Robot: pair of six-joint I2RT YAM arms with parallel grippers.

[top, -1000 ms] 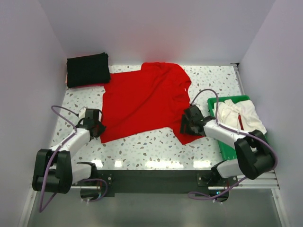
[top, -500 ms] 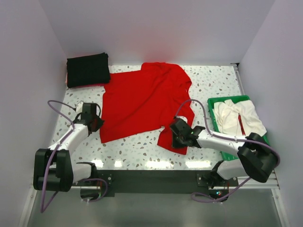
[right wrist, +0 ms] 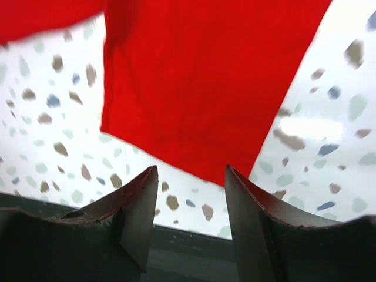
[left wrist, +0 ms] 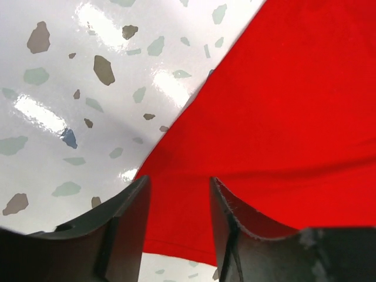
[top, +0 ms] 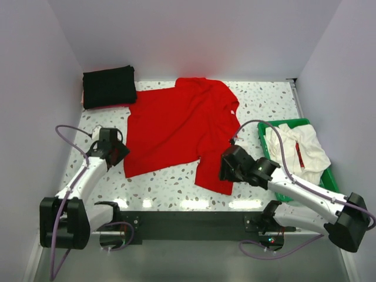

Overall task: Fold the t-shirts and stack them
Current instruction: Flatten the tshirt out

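Note:
The red t-shirt's near corner [top: 127,173] [left wrist: 151,245] is below my left gripper's open fingers and closer to my base. My left gripper will move down and back onto it next.
A bright red t-shirt [top: 176,126] lies spread out in the middle of the speckled table, its lower right part forming a flap toward the front edge. Its lower left hem lies under my left gripper [top: 121,154], whose jaws stand open over the red cloth [left wrist: 282,100] without pinching it. My right gripper [top: 224,170] is open at the flap's right side, and in its wrist view the red flap [right wrist: 205,88] lies flat just beyond its fingertips. A folded black t-shirt [top: 109,86] sits at the back left. A crumpled whitish t-shirt [top: 296,147] fills the tray.
The green plastic tray [top: 281,187] stands at the right side of the table, close beside my right arm. The table's dark front rail [top: 188,223] runs just below the flap. Side walls close in the table left and right.
The right gripper dragged the shirt's lower right corner left and forward, then let it go and opened. The left gripper, shut before, has opened at the left hem.

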